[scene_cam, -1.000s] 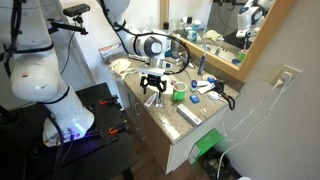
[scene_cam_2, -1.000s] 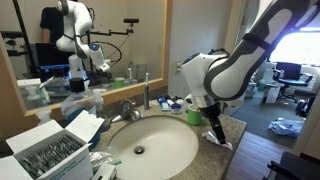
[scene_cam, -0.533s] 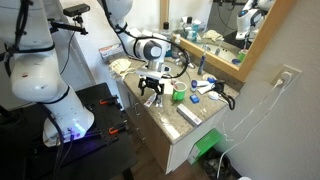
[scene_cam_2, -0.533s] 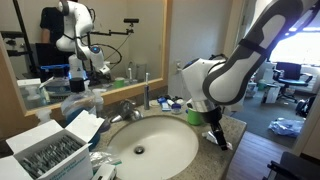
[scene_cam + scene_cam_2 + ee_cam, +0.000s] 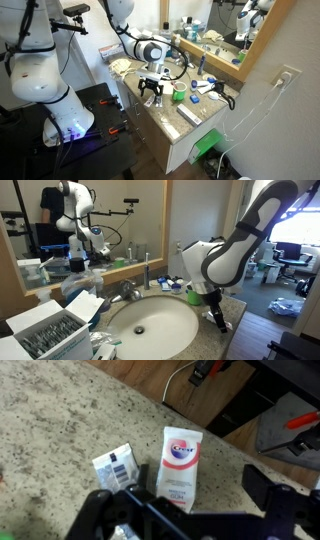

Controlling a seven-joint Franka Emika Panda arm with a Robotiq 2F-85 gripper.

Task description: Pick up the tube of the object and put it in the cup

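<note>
The tube lies nearer one finger than the other, so next I need to move my gripper slightly to the left in the wrist view, over the white Crest tube (image 5: 178, 468).
In the wrist view a small white Crest tube (image 5: 178, 468) lies flat on the speckled granite counter near its front edge. My gripper (image 5: 185, 500) is open and hovers right above it. One dark finger (image 5: 100, 510) is to the tube's left and the other (image 5: 262, 485) to its right, neither touching it. In both exterior views the gripper (image 5: 152, 95) (image 5: 216, 316) points down over the counter's edge and the tube shows just below it. A green cup (image 5: 180, 93) (image 5: 194, 296) stands on the counter close beside the gripper.
A small white packet with a barcode (image 5: 118, 468) lies just left of the tube. A longer flat white bar (image 5: 188, 115) lies on the counter. The sink basin (image 5: 150, 328) and faucet (image 5: 128, 288) are nearby, with bottles along the mirror (image 5: 200, 62). The counter edge drops to the floor (image 5: 230, 405).
My gripper has sunk slightly toward the counter and stays open. The tube and the cup have not moved.
</note>
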